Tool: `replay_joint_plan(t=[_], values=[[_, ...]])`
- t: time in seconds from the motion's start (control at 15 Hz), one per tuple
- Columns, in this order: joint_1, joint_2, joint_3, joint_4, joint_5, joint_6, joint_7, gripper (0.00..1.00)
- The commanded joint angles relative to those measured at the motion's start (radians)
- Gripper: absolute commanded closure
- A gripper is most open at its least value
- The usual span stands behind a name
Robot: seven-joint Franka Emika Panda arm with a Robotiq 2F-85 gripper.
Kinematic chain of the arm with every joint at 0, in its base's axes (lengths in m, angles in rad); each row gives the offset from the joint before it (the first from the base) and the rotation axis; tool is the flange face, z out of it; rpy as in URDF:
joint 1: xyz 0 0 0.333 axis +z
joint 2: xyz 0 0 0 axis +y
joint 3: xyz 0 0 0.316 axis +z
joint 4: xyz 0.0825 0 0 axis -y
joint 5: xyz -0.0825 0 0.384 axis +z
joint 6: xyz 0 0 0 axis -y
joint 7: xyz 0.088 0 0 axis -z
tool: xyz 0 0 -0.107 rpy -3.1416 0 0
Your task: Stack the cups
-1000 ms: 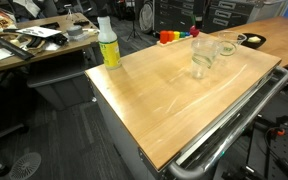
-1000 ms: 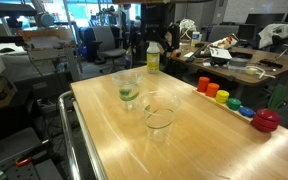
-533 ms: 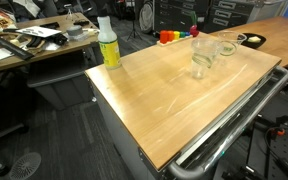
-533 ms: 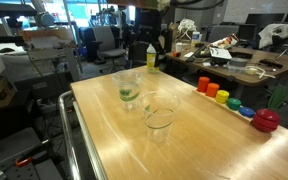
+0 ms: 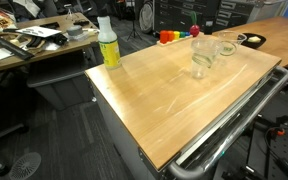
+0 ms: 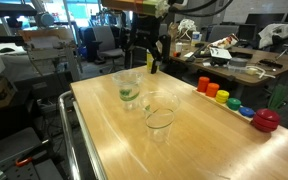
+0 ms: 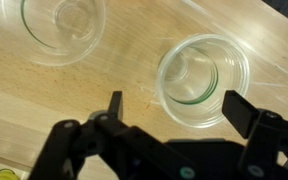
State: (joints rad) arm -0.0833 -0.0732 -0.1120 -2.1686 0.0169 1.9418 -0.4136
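The green-tinted cup's rim is below, with its edge by the second cup between the gripper's open fingers, so the gripper will move down onto that edge of the rim next and close.
Two clear plastic cups stand upright on the wooden table [image 6: 204, 140]. The cup with a green tint [image 6: 127, 88] is the farther one, and a second cup [image 6: 159, 113] is nearer. Both also show in an exterior view, the green-tinted cup [image 5: 202, 58] and the second cup [image 5: 225, 47]. My gripper [image 6: 144, 58] hangs open above the table just behind the green-tinted cup. In the wrist view my gripper [image 7: 174, 103] is open and empty, with the green-ringed cup [image 7: 204, 82] between and just beyond its fingers. The second cup [image 7: 64, 30] is at the upper left.
A tall bottle of yellow-green liquid [image 5: 108, 45] stands near a table corner. A row of small coloured toys [image 6: 224, 97] lines one table edge, ending in a red one [image 6: 266, 120]. A metal rail [image 5: 234, 120] runs along the table side. Desks and chairs surround the table.
My gripper has come down and toward the cups, and now covers the bottle in an exterior view. The cups have not moved.
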Motion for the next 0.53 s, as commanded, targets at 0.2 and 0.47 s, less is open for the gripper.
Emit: replay_joint_plan(t=[0.2,0.47], values=[[-0.006,0.02,-0.01,0.009,0.018,0.001,-0.077,0.0],[-0.008,0.054,-0.008,0.022,0.012,-0.013,-0.106,0.0]])
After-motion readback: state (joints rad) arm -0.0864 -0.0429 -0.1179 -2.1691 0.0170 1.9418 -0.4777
